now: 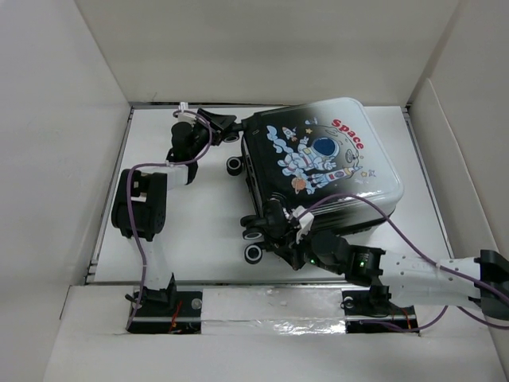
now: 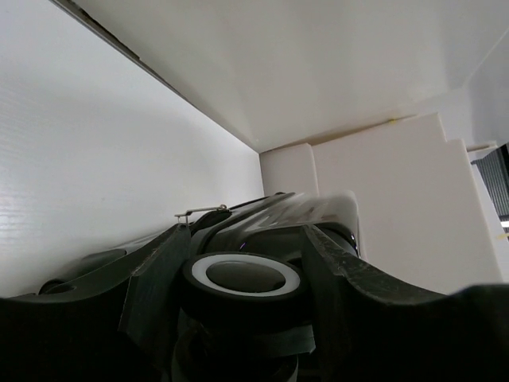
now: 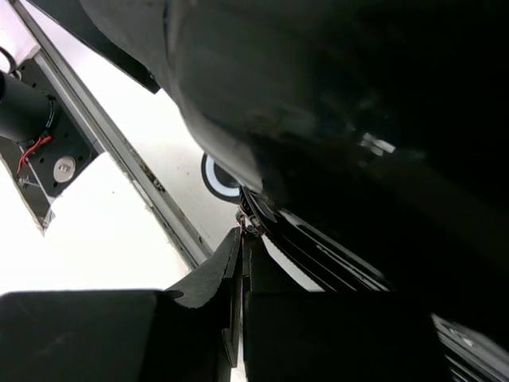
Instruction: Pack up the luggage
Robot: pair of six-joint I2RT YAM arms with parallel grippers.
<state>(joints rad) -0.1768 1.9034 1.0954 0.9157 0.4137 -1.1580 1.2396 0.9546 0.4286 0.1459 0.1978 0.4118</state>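
Observation:
The luggage's wheels face sideways, so my left gripper will next pull one back and to its left in the top view, toward bare tabletop, then release.
The luggage [image 1: 322, 159] lies flat and closed on the white table, astronaut and red "Space" print facing up, wheels toward the left. My left gripper [image 1: 227, 126] is at its far-left corner. In the left wrist view the fingers [image 2: 159, 270] stand on both sides of a black wheel with a white ring [image 2: 245, 274] and press on it. My right gripper [image 1: 290, 219] is at the near edge of the case. In the right wrist view its pads [image 3: 231, 263] are pressed together on the small zipper pull [image 3: 251, 223] under the dark shell [image 3: 318, 95].
White walls box in the table on the far, left and right sides. A metal rail [image 1: 238, 282] runs along the near edge by the arm bases. Two more wheels [image 1: 253, 253] stick out at the near-left corner, another [image 1: 235, 165] on the left side.

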